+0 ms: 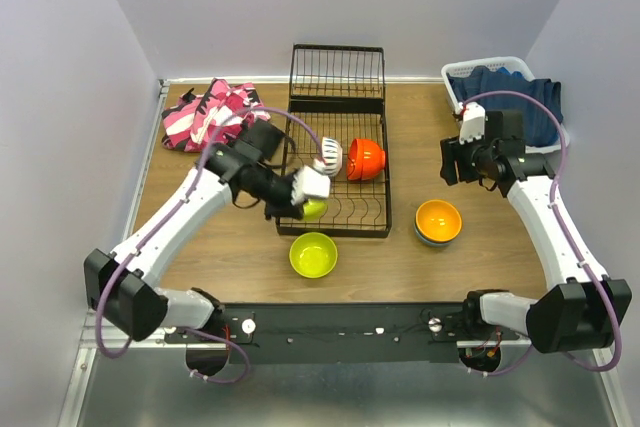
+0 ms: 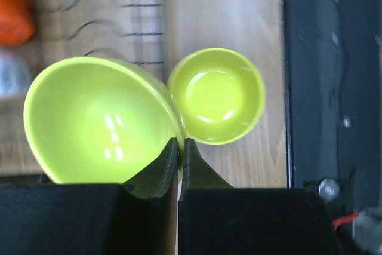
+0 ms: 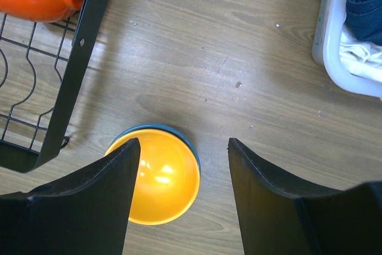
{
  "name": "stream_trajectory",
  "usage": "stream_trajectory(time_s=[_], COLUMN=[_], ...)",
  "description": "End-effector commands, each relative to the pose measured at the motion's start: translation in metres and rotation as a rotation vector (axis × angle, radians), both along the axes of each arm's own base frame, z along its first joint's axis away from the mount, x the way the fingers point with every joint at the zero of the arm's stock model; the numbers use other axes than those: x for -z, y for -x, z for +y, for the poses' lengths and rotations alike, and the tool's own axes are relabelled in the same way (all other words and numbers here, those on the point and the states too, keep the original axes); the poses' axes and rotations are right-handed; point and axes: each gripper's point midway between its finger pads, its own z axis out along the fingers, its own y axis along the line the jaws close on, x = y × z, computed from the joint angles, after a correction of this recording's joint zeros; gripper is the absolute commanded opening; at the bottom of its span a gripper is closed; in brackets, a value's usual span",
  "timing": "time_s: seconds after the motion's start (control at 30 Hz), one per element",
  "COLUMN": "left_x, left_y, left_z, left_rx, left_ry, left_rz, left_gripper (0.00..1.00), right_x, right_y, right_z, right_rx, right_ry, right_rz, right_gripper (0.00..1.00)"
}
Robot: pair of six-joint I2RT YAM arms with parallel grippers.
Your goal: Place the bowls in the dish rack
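I need to move my left gripper outward next, turning the bowl on its edge, and lower it into the wires beside the cream-white bowl to let it go, because those wires are empty.
My left gripper is shut on the rim of a lime green bowl, held over the front of the black wire dish rack; in the left wrist view the gripper pinches that bowl's rim. A second lime green bowl sits on the table in front of the rack, also in the left wrist view. A red-orange bowl and a cream-white bowl stand in the rack. An orange bowl nests in a blue bowl. My right gripper is open and empty, above and behind the orange bowl.
A pink patterned cloth lies at the back left. A white laundry basket with dark blue clothes stands at the back right, its rim in the right wrist view. The rack's upright wire section rises at the back.
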Motion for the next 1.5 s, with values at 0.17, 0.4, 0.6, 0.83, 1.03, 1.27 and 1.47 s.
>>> stream_trajectory(time_s=[0.17,0.4,0.6,0.83,1.03,1.27,1.47], left_x=[-0.052,-0.053,-0.044,-0.033,-0.012,0.008,0.016], left_y=[-0.113,-0.162,-0.213,-0.24,-0.245,-0.239,-0.241], left_z=[0.004,0.004,0.029,0.033,0.032,0.03,0.027], left_rx=[-0.513,-0.725,-0.934,-0.951,-0.97,-0.963,-0.962], left_ry=[0.415,0.654,0.885,0.962,0.946,0.911,0.892], left_rz=[0.292,0.575,0.799,0.901,0.96,1.031,1.06], left_gripper=[0.03,0.02,0.02,0.02,0.02,0.02,0.03], right_x=[-0.011,-0.007,-0.011,-0.008,-0.005,-0.002,0.0], right_y=[-0.011,-0.015,-0.022,-0.026,-0.029,-0.034,-0.04], right_z=[-0.005,-0.009,-0.012,-0.016,-0.018,-0.018,-0.016], right_rx=[0.025,0.037,0.05,0.058,0.061,0.056,0.054], right_ry=[0.024,0.05,0.065,0.088,0.102,0.103,0.097], right_rz=[-0.03,-0.014,-0.019,-0.004,0.002,0.015,0.024], right_gripper=[0.69,0.69,0.69,0.69,0.69,0.69,0.69])
